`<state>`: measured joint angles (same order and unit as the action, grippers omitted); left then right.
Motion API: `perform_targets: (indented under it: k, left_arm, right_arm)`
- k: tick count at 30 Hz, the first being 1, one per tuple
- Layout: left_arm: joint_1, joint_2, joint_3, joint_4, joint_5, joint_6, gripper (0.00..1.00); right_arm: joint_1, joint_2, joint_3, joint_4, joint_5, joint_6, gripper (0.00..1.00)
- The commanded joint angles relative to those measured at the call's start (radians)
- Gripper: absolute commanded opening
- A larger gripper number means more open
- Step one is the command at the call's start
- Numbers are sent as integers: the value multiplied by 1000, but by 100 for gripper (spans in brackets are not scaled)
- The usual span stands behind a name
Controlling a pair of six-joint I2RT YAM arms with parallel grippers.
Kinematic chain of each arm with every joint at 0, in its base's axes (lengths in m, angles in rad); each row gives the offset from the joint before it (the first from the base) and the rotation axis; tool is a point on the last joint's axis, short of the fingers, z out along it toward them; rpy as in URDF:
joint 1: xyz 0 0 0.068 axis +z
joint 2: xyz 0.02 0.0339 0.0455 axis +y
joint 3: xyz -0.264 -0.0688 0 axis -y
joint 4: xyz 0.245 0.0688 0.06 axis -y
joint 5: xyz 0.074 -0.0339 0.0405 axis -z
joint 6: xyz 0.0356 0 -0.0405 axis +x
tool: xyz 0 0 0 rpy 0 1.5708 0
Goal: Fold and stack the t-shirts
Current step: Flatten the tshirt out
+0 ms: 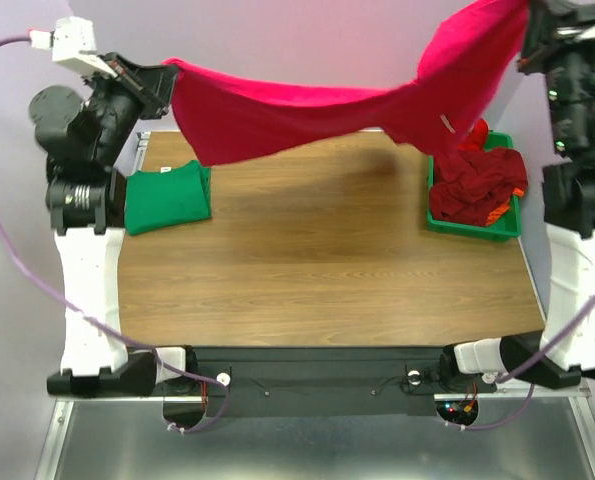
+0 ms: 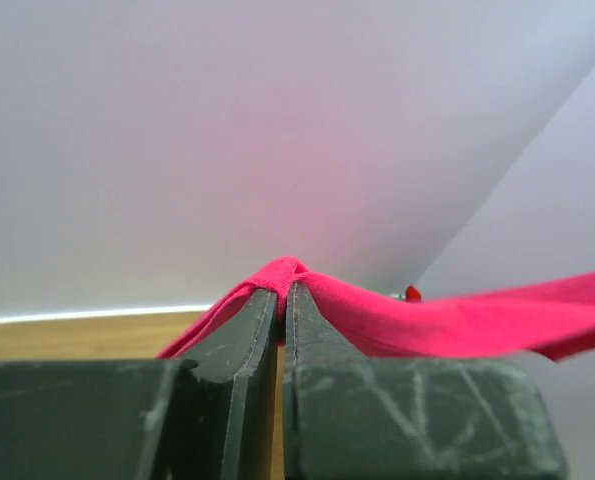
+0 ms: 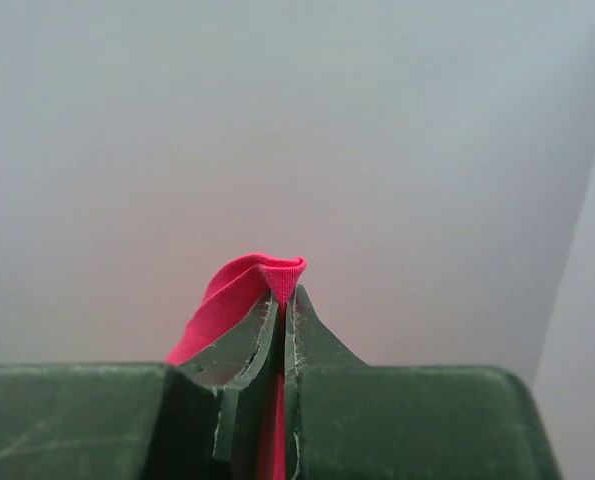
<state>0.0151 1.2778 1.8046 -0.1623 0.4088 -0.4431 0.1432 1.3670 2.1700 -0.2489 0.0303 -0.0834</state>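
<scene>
I should next lower the shirt end in my left gripper toward the bare wood below it, beside the folded green t-shirt, and release it there.
A bright pink-red t-shirt (image 1: pixel 307 115) hangs stretched in the air above the far side of the table, held at both ends. My left gripper (image 1: pixel 169 72) is shut on its left end; the cloth bulges over the fingertips in the left wrist view (image 2: pixel 282 272). My right gripper (image 1: pixel 525 20) is shut on its right end, higher up; the pinched fold shows in the right wrist view (image 3: pixel 277 272). A folded green t-shirt (image 1: pixel 167 197) lies at the table's left edge. Dark red (image 1: pixel 472 185) and orange (image 1: pixel 497 212) shirts lie crumpled in the tray.
A green plastic tray (image 1: pixel 507 232) stands at the table's right edge. The wooden table (image 1: pixel 317 270) lies below the hanging shirt. A white wall stands behind the table.
</scene>
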Motion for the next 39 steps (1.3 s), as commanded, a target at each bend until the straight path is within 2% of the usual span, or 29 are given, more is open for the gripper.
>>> perform_targets:
  k: [1,9,12,17,23,26,27,28,30,31,32,33,34,35,36,37,39]
  left_arm:
    - [8,-98,-36,79,-37,-6,0]
    - [8,-176,-27,60,-96,-8,0]
    - [9,-166,-30,35,-94,-69,0]
    - [9,-114,-132,15,-67,-140,0]
    - [13,-12,-304,23,-74,-164,0]
    - [25,75,-404,79,-99,-163,0]
    - [31,141,-421,117,-117,-145,1]
    - [36,181,-445,139,-123,-132,7]
    - [42,273,-436,156,-142,-117,35]
    - [49,320,-418,193,-154,-106,45]
    - [49,410,-362,202,-175,-92,65]
    - [51,454,-322,196,-204,-82,76]
    - [52,497,-276,176,-203,-77,87]
    - [54,596,-98,131,-202,-56,98]
    - [54,597,-96,130,-193,-55,98]
    - [51,633,-3,97,-182,-43,99]
    - [46,649,53,69,-165,-33,99]
  right_arm:
    - [-8,-48,53,71,22,-24,0]
    - [-10,-65,145,71,60,-38,1]
    - [-10,-42,146,72,65,-44,0]
    - [-8,32,88,83,51,-27,0]
    - [-8,251,-2,144,-24,17,0]
    - [-8,423,-4,192,-52,34,0]
    - [-8,529,4,212,-52,42,0]
    - [-8,584,13,221,-49,46,0]
    - [-8,709,71,240,-35,63,1]
    - [-10,768,92,240,-2,63,7]
    - [-13,876,109,240,44,79,16]
    - [-14,917,146,240,55,89,55]
    - [-17,938,139,240,57,121,56]
    - [-16,945,111,225,78,149,99]
    - [-17,934,111,220,83,164,100]
    - [-17,893,68,218,79,169,100]
    - [-14,842,21,217,74,154,100]
